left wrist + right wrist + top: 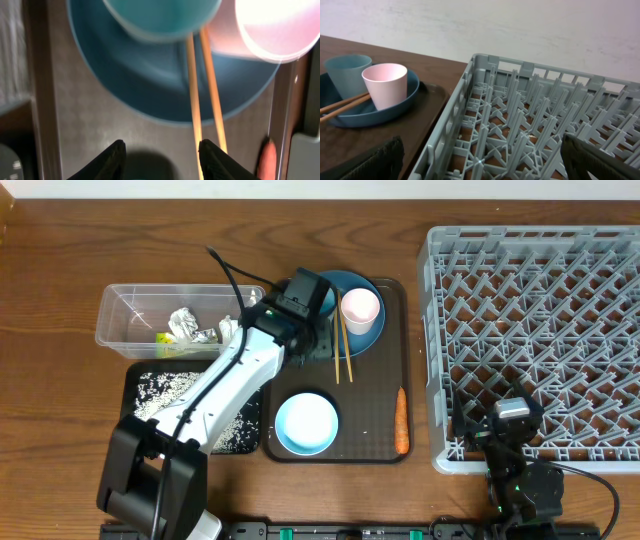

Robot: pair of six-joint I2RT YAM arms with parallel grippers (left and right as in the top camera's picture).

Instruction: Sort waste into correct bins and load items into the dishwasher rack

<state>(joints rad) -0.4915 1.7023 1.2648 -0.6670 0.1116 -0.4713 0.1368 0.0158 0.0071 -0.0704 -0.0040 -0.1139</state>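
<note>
The orange carrot (402, 420) (267, 161) lies below my left gripper, to its right in the overhead view, so my left gripper should next move back across the tray and down onto it.
On the brown serving tray (375, 442), the dark-blue plate (372, 338) carries the pinkish-white cup (360, 308); wooden chopsticks (342, 350) lean off the plate's rim. My left gripper (312, 348) hovers open over the tray just in front of the plate, nothing between its fingers. Its wrist view shows the light-blue cup (160, 20), pink cup (270, 30), plate (150, 85) and chopsticks (194, 100) beside the right fingertip (206, 150). The white bowl (306, 423) and orange carrot (402, 420) lie nearer. My right gripper (512, 420) stands wide open at the grey rack's (540, 320) near-left corner.
The clear tub (120, 330) at the left holds crumpled napkins (188, 325) and a yellow-green wrapper (163, 338). In front of it, the black tray (135, 375) holds scattered rice grains (165, 388). My left arm crosses above that tray.
</note>
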